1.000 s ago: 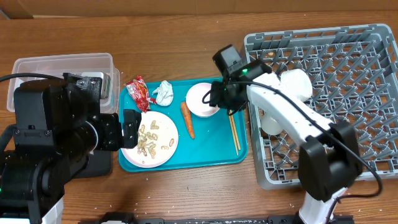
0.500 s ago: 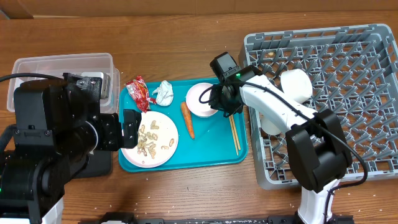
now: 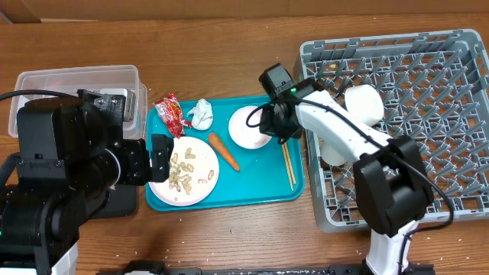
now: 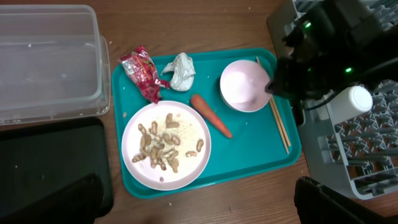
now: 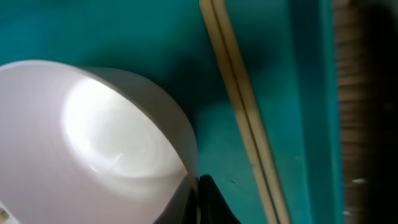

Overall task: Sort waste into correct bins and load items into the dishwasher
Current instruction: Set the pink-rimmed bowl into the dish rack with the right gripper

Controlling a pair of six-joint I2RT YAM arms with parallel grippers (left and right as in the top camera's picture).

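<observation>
The dish rack's wires beside the racked bowl (image 3: 403, 101) stand empty, so my right gripper lifts the white bowl next. It then swings the bowl over the grey dish rack, tilts it and lowers it.
My right gripper (image 3: 269, 127) is shut on the right rim of a white bowl (image 3: 246, 126) on the teal tray (image 3: 260, 182); the wrist view shows its jaws (image 5: 198, 190) pinching that rim (image 5: 93, 137). The chopsticks (image 3: 287, 164) lie just right of the bowl (image 5: 239, 106). An orange carrot (image 3: 224, 151) lies slanted between the bowl and the white plate (image 3: 206, 156) of peanut shells. The red wrapper (image 3: 170, 113) and the paper ball (image 3: 202, 113) sit at the tray's back left. My left gripper (image 3: 157, 156) is open and empty, high over the plate's left edge (image 4: 199, 208).
The clear tub (image 3: 72, 82) stands at the back left, with the black tray (image 4: 50, 155) in front of it, mostly under my left arm. The grey dish rack (image 3: 428, 92) fills the right side and holds a white cup (image 3: 365, 103) and a white bowl (image 3: 332, 149).
My right gripper has closed in on the bowl's rim and nudged the bowl slightly. The carrot has turned from nearly straight to slanted, its top end now further left.
</observation>
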